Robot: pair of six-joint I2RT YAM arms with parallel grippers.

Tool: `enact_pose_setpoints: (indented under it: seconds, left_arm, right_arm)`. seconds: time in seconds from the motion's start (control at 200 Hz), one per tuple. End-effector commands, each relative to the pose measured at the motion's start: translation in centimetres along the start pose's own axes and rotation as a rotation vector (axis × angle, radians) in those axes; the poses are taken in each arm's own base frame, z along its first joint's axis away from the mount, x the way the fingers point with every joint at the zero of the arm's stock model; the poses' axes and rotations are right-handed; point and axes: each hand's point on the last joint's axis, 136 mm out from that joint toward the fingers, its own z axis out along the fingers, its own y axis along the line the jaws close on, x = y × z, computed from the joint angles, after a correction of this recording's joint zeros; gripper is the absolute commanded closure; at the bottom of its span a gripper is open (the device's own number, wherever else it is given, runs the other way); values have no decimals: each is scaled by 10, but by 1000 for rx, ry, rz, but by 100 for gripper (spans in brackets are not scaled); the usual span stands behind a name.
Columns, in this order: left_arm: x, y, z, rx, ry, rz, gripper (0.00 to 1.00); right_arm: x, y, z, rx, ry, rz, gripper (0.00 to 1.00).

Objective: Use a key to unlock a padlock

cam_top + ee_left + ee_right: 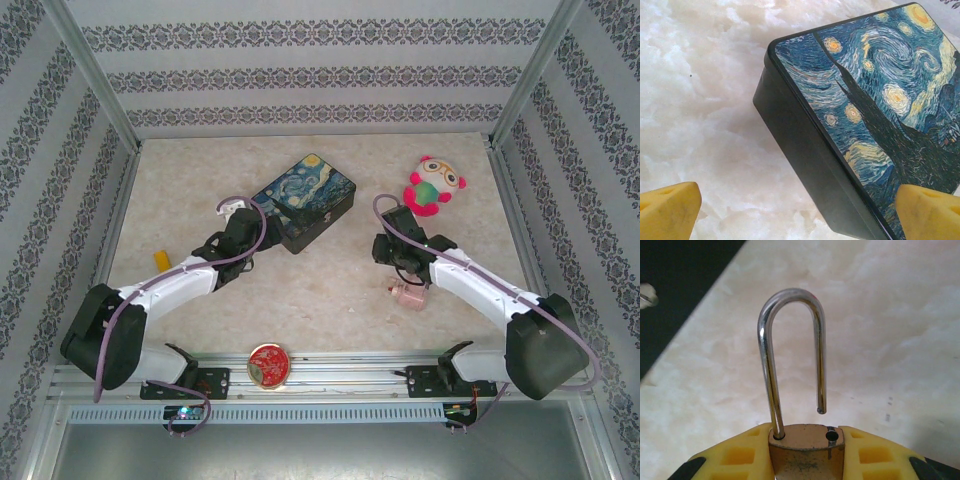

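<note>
My right gripper brings the brass padlock down to the table next and releases it.
My right gripper [806,462] is shut on the brass body of the padlock [806,436], its yellow fingers [735,456] pressing on both sides. The silvery shackle [790,294] stands up, and its free end hangs clear above its hole. The key is out of view. From above, the right gripper [388,252] hovers over the table's middle right. My left gripper [799,207] is open, its yellow fingertips [670,206] wide apart over the near corner of the Starry Night box [875,95], with nothing held. From above, the left gripper [243,222] sits at the box's left end.
The Starry Night box [305,200] lies at the middle back. A pink and white plush toy [433,185] sits at the back right. A pink blocky object [408,293] lies under the right arm. A yellow piece [161,261] lies at the left and a red disc [268,363] on the front rail.
</note>
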Motion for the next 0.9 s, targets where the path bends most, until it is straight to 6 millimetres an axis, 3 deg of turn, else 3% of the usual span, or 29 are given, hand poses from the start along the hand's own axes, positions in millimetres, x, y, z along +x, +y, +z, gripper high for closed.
enact_pose_setpoints:
  seconds: [0.0, 0.18, 0.48, 0.665, 0.899]
  left_arm:
    - [-2, 0, -3, 24, 1, -6, 1]
    - [4, -4, -2, 52, 29, -2, 1]
    - [4, 12, -15, 19, 10, -9, 1]
    - [2, 30, -25, -17, -15, -21, 1]
    - [3, 42, -28, -26, -22, -46, 1]
  right_arm:
    - [2, -22, -8, 120, 51, -98, 100]
    - [-1, -34, 2, 239, 133, -182, 100]
    - [-13, -39, 35, 368, 239, -277, 100]
    - [-2, -42, 61, 408, 335, -318, 99]
    - [15, -25, 85, 365, 396, -341, 92]
